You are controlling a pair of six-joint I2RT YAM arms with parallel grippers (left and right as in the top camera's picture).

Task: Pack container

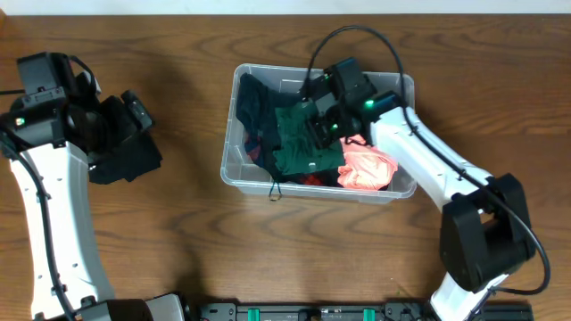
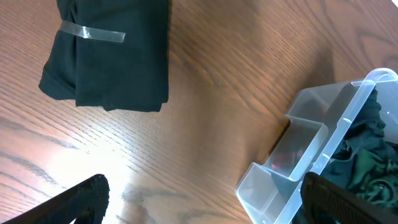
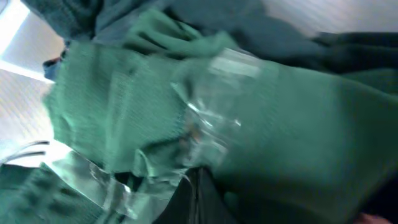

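Note:
My left gripper should go down and left in its wrist view, onto the black garment's taped band point(image 2: 93, 32) outside the container.
The clear plastic container point(image 1: 243, 82) sits mid-table and holds a dark navy garment point(image 1: 252, 111), a green garment point(image 1: 303, 143) and a pink garment point(image 1: 368, 167). My right gripper point(image 1: 323, 114) is down inside the container over the green garment point(image 3: 298, 112). Its fingers point(image 3: 199, 196) are pressed together at the green cloth, which has clear tape on it. My left gripper point(image 1: 136, 111) is open and empty point(image 2: 205, 208) above the bare table. It is beside a folded black garment point(image 1: 125, 160) with a clear tape band point(image 2: 112, 56). The container's corner point(image 2: 311, 149) shows in the left wrist view.
Something red point(image 1: 312, 179) lies under the clothes at the container's front wall. A dark cord point(image 1: 275, 189) hangs over the front rim. The right arm's cable point(image 1: 357, 31) loops above the container. The table's front edge has a black rail point(image 1: 312, 312).

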